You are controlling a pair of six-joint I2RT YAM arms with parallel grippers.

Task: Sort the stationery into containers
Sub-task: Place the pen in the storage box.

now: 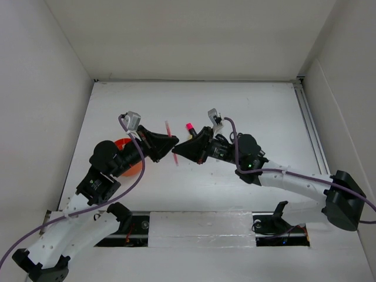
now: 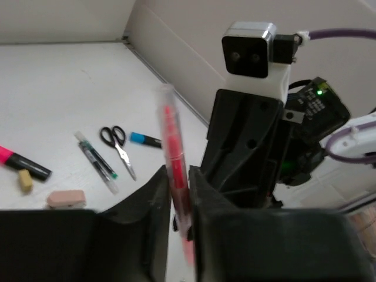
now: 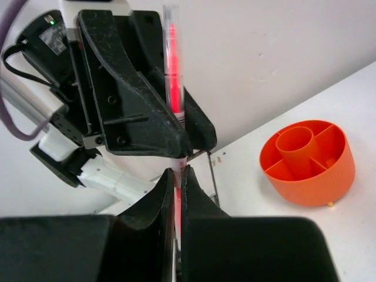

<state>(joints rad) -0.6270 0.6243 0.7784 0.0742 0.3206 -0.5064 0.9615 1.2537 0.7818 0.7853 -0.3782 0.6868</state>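
Observation:
My left gripper swings left in the top view and lowers the pen next. Then it releases the pen into the round tube of the orange cup (image 3: 308, 161), which stands empty.
The thin pink pen (image 1: 171, 143) is held in the air between both grippers. My left gripper (image 1: 164, 143) is shut on it; in the left wrist view the pen (image 2: 171, 141) stands up between the fingers (image 2: 154, 200). My right gripper (image 1: 181, 150) is shut on the same pen lower down (image 3: 173, 76), fingertips meeting the left ones. The orange divided cup (image 3: 308, 161) stands on the table, mostly hidden under my left arm in the top view (image 1: 123, 144). On the table lie the pink-capped highlighter (image 2: 23, 164), pinkish eraser (image 2: 66, 200), dark pen (image 2: 97, 161), scissors (image 2: 117, 147) and blue-capped marker (image 2: 144, 140).
A small yellowish block (image 2: 24, 179) lies beside the highlighter. White walls enclose the table on the left, back and right. A metal rail (image 1: 308, 126) runs along the right edge. The highlighter's pink cap (image 1: 189, 126) shows behind the right gripper.

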